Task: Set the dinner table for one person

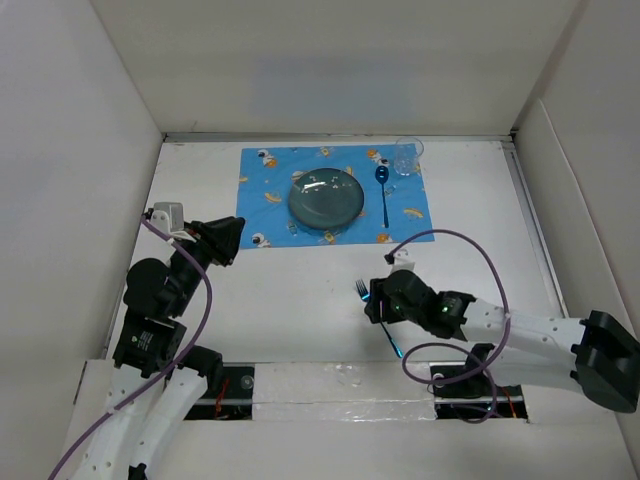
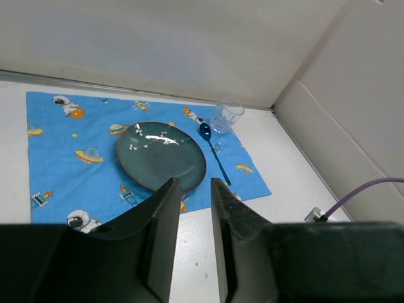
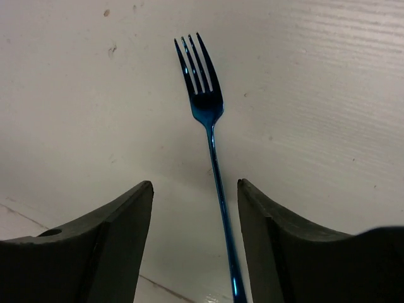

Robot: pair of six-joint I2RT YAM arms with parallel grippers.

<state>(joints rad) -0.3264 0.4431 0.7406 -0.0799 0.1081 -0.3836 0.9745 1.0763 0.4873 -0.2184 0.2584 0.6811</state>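
Next, my right gripper sinks down onto the fork's handle just behind its neck (image 3: 216, 170) and closes there, as the slim handle already lies between its open fingers.
The white dinner table (image 1: 300, 300) carries a blue cartoon placemat (image 1: 265, 165) at the back. On the mat are a dark teal plate (image 1: 326, 198), a blue spoon (image 1: 384, 195) to its right and a clear glass (image 1: 406, 157) at the far right corner. A blue fork (image 3: 208, 113) lies flat on the bare table, tines pointing away. My right gripper (image 3: 196, 186) is open, low over the fork, its handle between the fingers, nearer the right one. The fork's tines and handle end (image 1: 394, 345) show beside my right gripper (image 1: 378, 300). My left gripper (image 2: 196, 184) is empty, fingers narrowly apart, above the table near the mat's front edge.
White walls enclose the table at the back and both sides. A purple cable (image 1: 470, 250) loops over the right arm. In the left wrist view the plate (image 2: 161, 156), spoon (image 2: 213, 151) and glass (image 2: 226, 116) lie ahead on the mat (image 2: 69, 145).
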